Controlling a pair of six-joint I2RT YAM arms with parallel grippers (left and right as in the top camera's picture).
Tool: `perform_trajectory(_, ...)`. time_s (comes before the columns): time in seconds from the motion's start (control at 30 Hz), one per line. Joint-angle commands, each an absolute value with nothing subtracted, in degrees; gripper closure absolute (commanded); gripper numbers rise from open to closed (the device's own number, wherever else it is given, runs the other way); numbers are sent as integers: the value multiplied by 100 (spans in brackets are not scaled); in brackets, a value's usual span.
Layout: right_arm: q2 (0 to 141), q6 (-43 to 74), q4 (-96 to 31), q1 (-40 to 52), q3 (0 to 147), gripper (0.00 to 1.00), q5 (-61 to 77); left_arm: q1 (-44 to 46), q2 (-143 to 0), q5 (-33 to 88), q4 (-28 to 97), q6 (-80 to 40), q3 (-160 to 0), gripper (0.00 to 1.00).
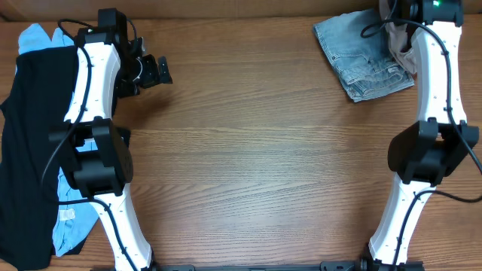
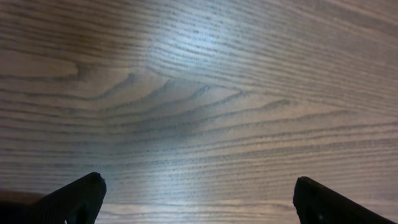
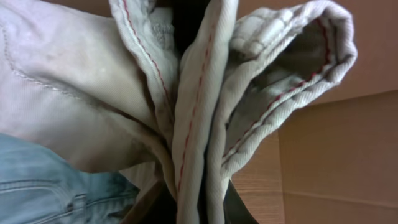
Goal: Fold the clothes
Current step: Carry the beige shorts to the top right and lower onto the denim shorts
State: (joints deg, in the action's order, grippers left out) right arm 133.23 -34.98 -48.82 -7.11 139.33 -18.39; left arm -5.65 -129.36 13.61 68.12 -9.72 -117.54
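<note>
Next, my right gripper goes to the left in the overhead view, across the folded light-blue jeans [image 1: 363, 54] [image 3: 40, 183], and releases the beige garment, because the jeans' top lies bare.
My right gripper [image 3: 198, 202] is at the far right corner, shut on a beige garment with red stitching [image 3: 205, 93], which shows bunched at the table's back edge in the overhead view [image 1: 399, 41]. Folded light-blue jeans [image 1: 363, 54] lie next to it and also show in the right wrist view [image 3: 50, 186]. My left gripper [image 1: 154, 69] is open and empty over bare wood at the far left; its fingertips [image 2: 199, 193] stand wide apart. A pile of black clothing [image 1: 30, 143] and light-blue clothing [image 1: 34, 38] lies along the left edge.
The wooden table [image 1: 256, 150] spans the view. A cardboard wall [image 3: 336, 149] stands just behind the right gripper. Both arm bases [image 1: 98, 158] stand near the front corners.
</note>
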Motion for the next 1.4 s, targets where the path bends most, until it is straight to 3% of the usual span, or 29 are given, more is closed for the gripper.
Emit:
perform_trajectory(0.0, 13378, -3647, -4674, -731, 13987, 96, -1898, -515, -12923, 1313, 6726, -1184, -11821, 0)
perform_trajectory(0.57, 13708, -3273, -5325, 75, 13961, 94, -1020, -513, -12925, 1284, 6700, -1179, -11821, 0)
perform_trajectory(0.6, 13712, -3251, -5330, 150, 13926, 63, -1017, -513, -12925, 1284, 6700, -1179, -11821, 0)
perform_trajectory(0.63, 13723, -3251, -5330, 204, 13880, 24, -1017, -513, -12925, 1284, 6702, -1177, -11821, 0)
perform_trajectory(0.67, 13729, -3203, -5334, 266, 13839, 0, -1017, -513, -12925, 1284, 6702, -1175, -11821, 0)
perform_trajectory(1.03, 13566, -1098, -6130, 773, 14175, 0, -958, -513, -12925, 1142, 6707, -1157, -11821, 0)
perform_trajectory(1.37, 12234, -384, -7441, 1149, 15189, 0, -158, -513, -12925, 1142, 6724, -1162, -11821, 0)
